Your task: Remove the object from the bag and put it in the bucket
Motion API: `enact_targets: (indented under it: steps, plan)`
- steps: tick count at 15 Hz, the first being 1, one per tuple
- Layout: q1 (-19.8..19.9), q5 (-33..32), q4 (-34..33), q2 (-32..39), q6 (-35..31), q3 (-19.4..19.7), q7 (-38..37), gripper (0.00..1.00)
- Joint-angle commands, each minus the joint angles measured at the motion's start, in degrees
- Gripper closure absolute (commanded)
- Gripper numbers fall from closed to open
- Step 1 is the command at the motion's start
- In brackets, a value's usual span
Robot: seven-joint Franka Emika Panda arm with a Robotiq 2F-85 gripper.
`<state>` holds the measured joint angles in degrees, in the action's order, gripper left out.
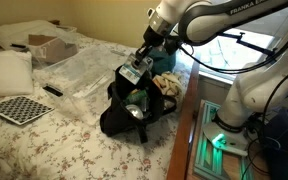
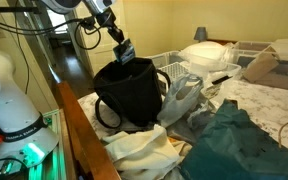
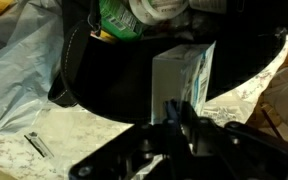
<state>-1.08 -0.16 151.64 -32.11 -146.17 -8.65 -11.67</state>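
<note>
My gripper moves outward past the black bag [image 1: 124, 112] and over the clear plastic container [image 1: 82, 72] next, to release the box there. The box already hangs above the bag's opening.
The black fabric bag [image 1: 124, 112] stands on the bed with its wide mouth up; it shows in both exterior views [image 2: 129, 95]. My gripper [image 1: 134, 68] hangs just over the mouth [image 2: 123, 50] and is shut on a small white and blue box [image 3: 184, 72]. In the wrist view the box sticks out between the fingers [image 3: 176, 112] over the dark bag opening [image 3: 104, 75]. A green packet [image 3: 116, 18] and a clear item lie at the mouth's edge. No bucket shows plainly in any view.
Clear plastic bags [image 1: 84, 70] lie beside the black bag. A cardboard box [image 1: 49, 45] and a checkerboard rest on the floral bed. Teal cloth [image 2: 234, 140] and a clear plastic bin [image 2: 179, 65] are nearby. The wooden bed rail [image 2: 84, 140] borders the bag.
</note>
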Motion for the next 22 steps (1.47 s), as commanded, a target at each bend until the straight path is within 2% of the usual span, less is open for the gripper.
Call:
enact_targets:
  steps: [1, 7, 12, 17, 22]
  plan:
    - [1.25, -1.32, 0.45, -2.61, -2.12, 0.63, 0.10, 0.97]
    - [3.17, -1.61, -3.05, 2.37, -9.35, 3.84, 5.06, 0.97]
    - [2.76, -1.18, -9.13, 11.77, -15.03, 7.66, 11.58, 0.97]
    - [0.36, 1.30, -17.51, 22.94, -15.74, 10.77, 18.15, 0.97]
    - [-0.35, 3.59, -26.31, 32.48, -15.36, 10.85, 24.31, 0.97]
